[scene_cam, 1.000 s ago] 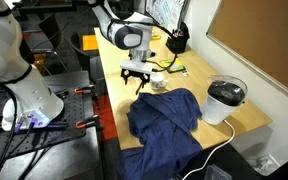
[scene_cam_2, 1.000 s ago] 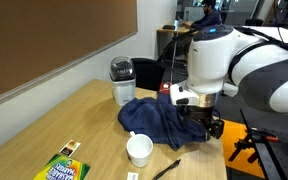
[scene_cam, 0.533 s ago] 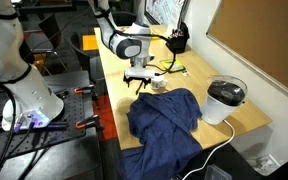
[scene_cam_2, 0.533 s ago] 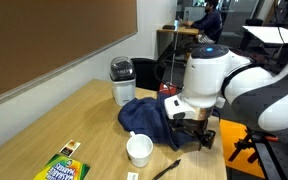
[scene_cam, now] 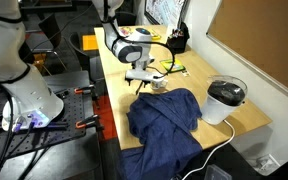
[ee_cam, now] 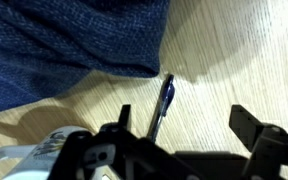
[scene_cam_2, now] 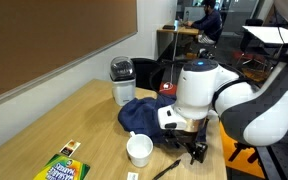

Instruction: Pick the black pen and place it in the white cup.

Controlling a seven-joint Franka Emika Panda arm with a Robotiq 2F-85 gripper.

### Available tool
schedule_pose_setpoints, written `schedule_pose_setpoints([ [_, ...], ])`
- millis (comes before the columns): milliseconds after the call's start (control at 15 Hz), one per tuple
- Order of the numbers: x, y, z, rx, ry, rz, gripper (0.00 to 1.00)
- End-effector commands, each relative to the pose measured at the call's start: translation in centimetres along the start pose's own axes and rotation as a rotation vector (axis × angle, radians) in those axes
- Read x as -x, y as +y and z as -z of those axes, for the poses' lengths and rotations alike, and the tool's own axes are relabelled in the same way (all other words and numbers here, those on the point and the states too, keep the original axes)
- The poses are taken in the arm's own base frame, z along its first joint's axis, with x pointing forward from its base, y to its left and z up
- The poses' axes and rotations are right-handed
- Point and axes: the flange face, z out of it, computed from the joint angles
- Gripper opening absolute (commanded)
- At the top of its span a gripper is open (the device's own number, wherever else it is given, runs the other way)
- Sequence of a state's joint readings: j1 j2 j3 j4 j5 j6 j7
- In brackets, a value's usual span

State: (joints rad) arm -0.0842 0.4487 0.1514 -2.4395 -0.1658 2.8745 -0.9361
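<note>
My gripper is off-center from the pen, which lies toward the left in the wrist view. Next, my gripper should move toward the white cup (scene_cam_2: 139,150) and down onto the black pen (scene_cam_2: 166,169).
The black pen (ee_cam: 162,105) lies flat on the wooden table just past the edge of the blue cloth (ee_cam: 74,40). In the wrist view it sits between my fingers, close to the left one. My gripper (ee_cam: 184,125) is open and empty, low over the pen. In an exterior view the gripper (scene_cam_2: 196,150) hangs just above the pen (scene_cam_2: 166,169), with the small white cup (scene_cam_2: 139,150) standing beside it. In an exterior view the gripper (scene_cam: 139,80) is next to the cup (scene_cam: 157,84), and the pen is visible there, just below the gripper.
The crumpled blue cloth (scene_cam_2: 154,118) covers the middle of the table (scene_cam_2: 54,125). A larger white corded vessel with a black top (scene_cam_2: 122,80) stands behind it. Yellow-green packets (scene_cam_2: 62,168) lie near the front corner. The table edge is close to the pen.
My arm has moved along the cloth's edge toward the pen and come down closer to the table. The pen and cup have not moved.
</note>
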Motion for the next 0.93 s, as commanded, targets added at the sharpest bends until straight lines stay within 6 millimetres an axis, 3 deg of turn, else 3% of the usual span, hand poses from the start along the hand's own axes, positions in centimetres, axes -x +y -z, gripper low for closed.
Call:
schedule_pose_setpoints([
  [0,-1.2,0.8,-0.9,0.000,0.024,-0.054,1.00],
  [733,-3.0,2.7,-4.7,-0.012,0.007,-0.089,0.99],
  [800,-3.2,2.8,-4.9,-0.014,0.007,-0.087,0.82],
  [867,-3.3,2.9,-5.2,-0.016,0.007,-0.086,0.74],
])
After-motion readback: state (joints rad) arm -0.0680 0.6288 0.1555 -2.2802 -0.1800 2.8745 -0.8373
